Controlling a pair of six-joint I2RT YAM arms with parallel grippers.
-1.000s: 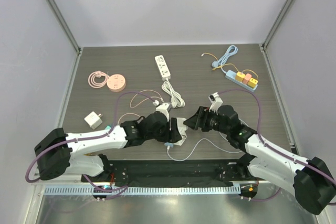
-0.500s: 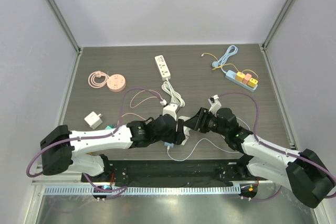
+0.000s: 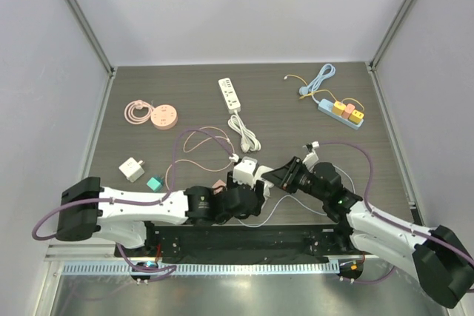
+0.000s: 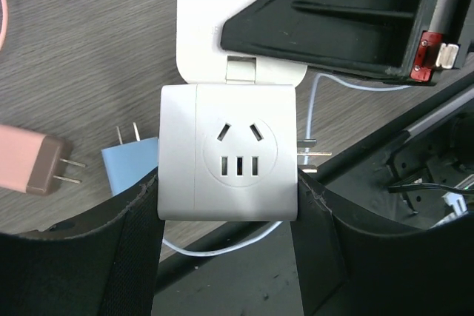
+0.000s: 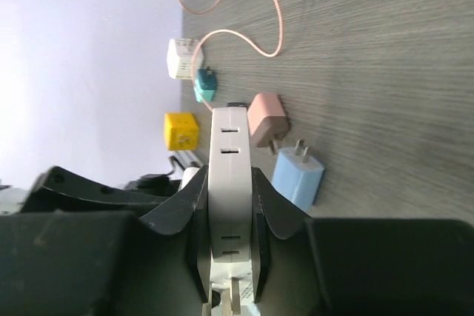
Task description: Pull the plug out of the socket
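Observation:
The socket will go outward in my left gripper and then down to be released, because bare tabletop (image 3: 263,112) beside the white power strip is below the gripper and outward.
The socket (image 4: 226,157) is a white cube with slots in its face, and my left gripper (image 4: 227,183) is shut on its two sides. A flat white plug (image 4: 211,20) with rounded corners joins its far side. My right gripper (image 5: 231,183) is shut on that plug (image 5: 231,175), seen edge-on between the black fingers (image 5: 194,197). In the top view both grippers meet near the table's front middle: the left gripper (image 3: 250,186) and the right gripper (image 3: 268,175) hold the white pair (image 3: 246,169). Three metal prongs (image 4: 312,152) stick out of the socket's right side.
A pink plug (image 5: 266,116) and a light blue plug (image 5: 298,175) lie loose on the table just beyond the grippers. A thin white cable (image 4: 222,246) loops below. Farther off are a white power strip (image 3: 232,94), a pink round socket (image 3: 164,117), a white cube adapter (image 3: 132,169) and a blue strip (image 3: 341,112).
My right gripper has closed its fingers onto the flat white plug. Both grippers have shifted a little toward the table's near edge, the left one still holding the socket.

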